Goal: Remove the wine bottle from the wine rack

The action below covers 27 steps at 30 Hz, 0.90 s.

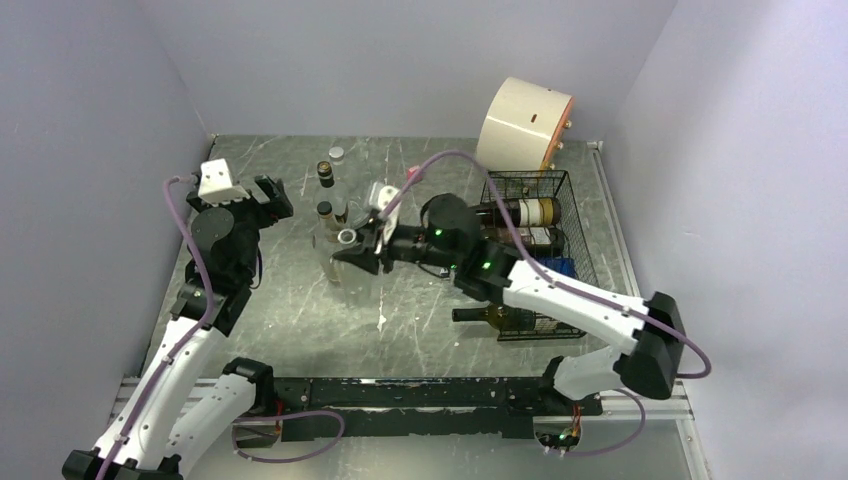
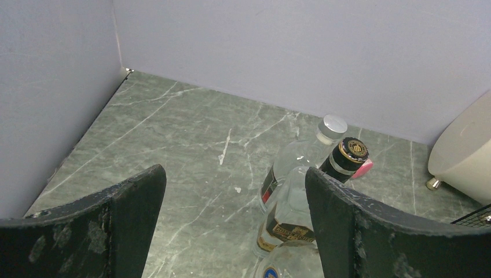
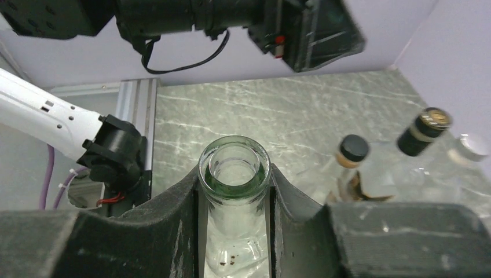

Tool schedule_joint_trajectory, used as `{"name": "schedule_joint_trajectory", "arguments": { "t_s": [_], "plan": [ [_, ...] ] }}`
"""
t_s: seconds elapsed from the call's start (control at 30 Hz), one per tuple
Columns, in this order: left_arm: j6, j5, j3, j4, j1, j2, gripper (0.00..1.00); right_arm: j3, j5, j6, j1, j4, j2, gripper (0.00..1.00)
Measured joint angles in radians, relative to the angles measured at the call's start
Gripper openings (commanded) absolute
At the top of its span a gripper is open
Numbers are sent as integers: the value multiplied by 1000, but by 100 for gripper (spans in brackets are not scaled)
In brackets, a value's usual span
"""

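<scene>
I should next move my right gripper to the left in the top view. Then I should lower the clear bottle beside the standing bottles, where there is room for it.
The black wire wine rack (image 1: 530, 175) stands at the right of the table with several dark bottles lying in it. My right gripper (image 1: 352, 247) reaches left, well clear of the rack. It is shut on the neck of a clear, uncorked wine bottle (image 1: 346, 275), which stands upright over the table's middle. In the right wrist view the fingers (image 3: 173, 214) clamp the neck (image 3: 234, 231) just under the greenish rim. My left gripper (image 1: 277, 200) is open and empty, just left of the standing bottles; its fingers (image 2: 136, 200) frame some bare table and part of those bottles.
Three bottles stand close behind the held one: two black-capped ones and a silver-capped one (image 1: 337, 154). A cream drum (image 1: 522, 125) sits at the back right. A dark bottle (image 1: 495, 315) pokes out of the rack's near end. Purple walls surround the table.
</scene>
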Motion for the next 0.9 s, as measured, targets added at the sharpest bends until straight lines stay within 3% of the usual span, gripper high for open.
{"name": "schedule_joint_trajectory", "arguments": {
  "t_s": [0.2, 0.5, 0.9],
  "plan": [
    [-1, 0, 0, 0, 2, -11, 93, -50, 79, 11, 95, 161, 101, 0],
    [-8, 0, 0, 0, 3, -29, 93, -61, 213, 19, 102, 357, 254, 0],
    [-11, 0, 0, 0, 3, -50, 93, -35, 270, 11, 102, 400, 407, 0]
  ]
}}
